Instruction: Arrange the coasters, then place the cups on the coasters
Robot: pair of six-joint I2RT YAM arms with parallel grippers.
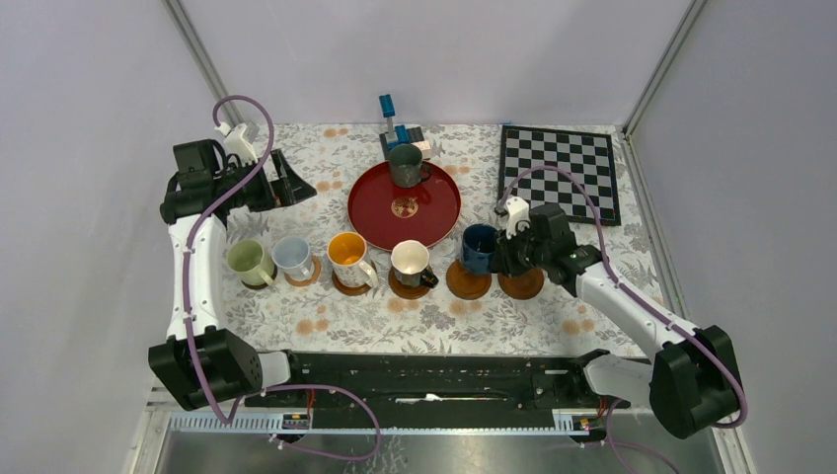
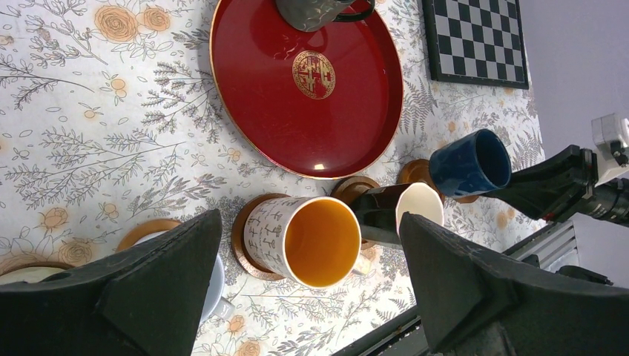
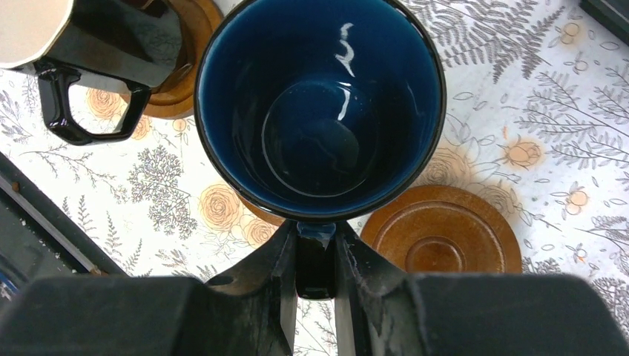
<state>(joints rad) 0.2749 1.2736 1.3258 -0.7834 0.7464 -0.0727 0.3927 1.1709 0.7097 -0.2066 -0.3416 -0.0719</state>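
The brown coaster next to the black cup is empty, so my right gripper will next move back and down, put the dark blue cup (image 3: 319, 104) there and let go of its handle.
Four cups stand on coasters in a row: pale green (image 1: 247, 262), light blue (image 1: 293, 256), patterned white with orange inside (image 1: 348, 257), and black with cream inside (image 1: 410, 262). My right gripper (image 1: 498, 255) is shut on the handle (image 3: 315, 259) of the dark blue cup (image 3: 319, 104), which hangs over a brown coaster (image 1: 468, 283); I cannot tell if they touch. Beside it lies a bare coaster (image 3: 441, 233). The dark grey-green cup (image 1: 407, 164) stands on the red tray (image 1: 434, 212). My left gripper (image 1: 296, 183) is open at the back left, holding nothing, and the orange-lined cup (image 2: 311, 241) shows between its fingers (image 2: 178, 267).
A chessboard (image 1: 560, 170) lies at the back right. A small blue and black object (image 1: 392, 126) stands behind the tray. Grey walls close in the table on the left, back and right. The arms' black base rail (image 1: 424, 380) runs along the near edge.
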